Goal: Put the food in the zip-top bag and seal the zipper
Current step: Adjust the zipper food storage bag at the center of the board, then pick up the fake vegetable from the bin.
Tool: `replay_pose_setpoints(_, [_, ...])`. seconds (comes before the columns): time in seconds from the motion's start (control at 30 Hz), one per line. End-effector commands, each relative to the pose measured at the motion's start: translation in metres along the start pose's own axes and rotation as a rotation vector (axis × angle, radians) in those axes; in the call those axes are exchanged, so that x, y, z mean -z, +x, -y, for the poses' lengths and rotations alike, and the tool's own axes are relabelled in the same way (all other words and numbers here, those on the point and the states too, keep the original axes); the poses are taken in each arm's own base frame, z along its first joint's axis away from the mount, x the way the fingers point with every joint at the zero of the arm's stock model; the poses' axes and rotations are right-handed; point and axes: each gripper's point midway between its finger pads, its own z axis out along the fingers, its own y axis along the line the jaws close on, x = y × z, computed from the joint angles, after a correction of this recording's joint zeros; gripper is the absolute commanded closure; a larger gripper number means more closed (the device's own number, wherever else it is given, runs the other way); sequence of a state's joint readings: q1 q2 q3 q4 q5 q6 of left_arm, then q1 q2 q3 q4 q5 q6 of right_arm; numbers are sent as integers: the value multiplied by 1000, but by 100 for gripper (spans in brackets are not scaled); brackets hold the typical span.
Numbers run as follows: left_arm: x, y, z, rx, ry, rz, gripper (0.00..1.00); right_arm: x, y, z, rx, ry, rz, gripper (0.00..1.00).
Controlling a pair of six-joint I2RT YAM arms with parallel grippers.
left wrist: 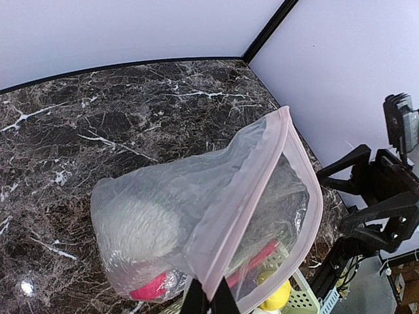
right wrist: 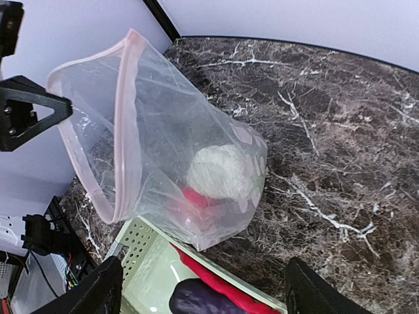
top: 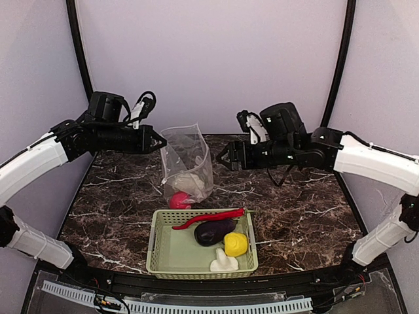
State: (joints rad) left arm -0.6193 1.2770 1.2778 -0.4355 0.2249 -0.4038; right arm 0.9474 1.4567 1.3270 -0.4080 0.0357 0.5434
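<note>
The red chili's stem end (top: 238, 212) lies below my right gripper, nearer my base and clear of the eggplant, so the gripper will move down and back onto it next.
The clear zip-top bag (top: 191, 152) stands upright behind the basket, its mouth open. My left gripper (top: 162, 140) is shut on its pinkish zipper strip (left wrist: 252, 190), pinching it at the bottom of the left wrist view (left wrist: 209, 299). Inside the bag lie the white cauliflower (top: 188, 181) and the red pepper (top: 179, 200); both also show in the right wrist view, cauliflower (right wrist: 219, 171) and pepper (right wrist: 196, 196). The red chili (top: 211, 217), eggplant (top: 214, 231), yellow pepper (top: 236, 244) and mushroom (top: 224, 263) lie in the basket. My right gripper (top: 221, 157) is open and empty, right of the bag. No slider shows.
The pale green perforated basket (top: 171, 252) sits near the front edge, just in front of the bag. The dark marble table (top: 308, 216) is bounded by grey walls at the back and sides.
</note>
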Motion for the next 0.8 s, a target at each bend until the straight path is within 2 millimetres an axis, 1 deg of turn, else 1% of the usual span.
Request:
replay_pose_setpoints(0.0, [11, -13, 4, -11, 9, 47, 99, 33, 11, 25, -31, 70, 25, 15])
replay_pose_setpoints(0.03, [11, -12, 3, -11, 7, 48, 99, 34, 23, 36, -48, 89, 6, 15])
replay_pose_setpoints(0.13, [11, -12, 2, -8, 4, 47, 99, 38, 49, 58, -115, 113, -30, 14])
replay_pose_setpoints(0.23, [10, -10, 1, -5, 6, 44, 99, 36, 72, 68, -128, 108, -60, 13])
replay_pose_setpoints(0.3, [9, -8, 1, -4, 9, 42, 99, 29, 85, 70, -100, 80, -82, 13])
replay_pose_setpoints(0.33, [9, -8, 1, -3, 13, 40, 99, 25, 90, 66, -71, 41, -97, 13])
replay_pose_setpoints(0.47, [7, -4, 1, 0, 19, 30, 99, 9, 107, 61, 78, -32, -178, 16])
replay_pose_setpoints(0.6, [10, -3, 2, 0, 21, 28, 99, -3, 115, 60, 180, -64, -226, 22])
replay_pose_setpoints(0.73, [11, -3, 1, 1, 19, 28, 99, -15, 121, 59, 250, -92, -272, 27])
replay_pose_setpoints(0.77, [11, -3, 1, 1, 19, 29, 99, -20, 125, 59, 260, -100, -293, 28])
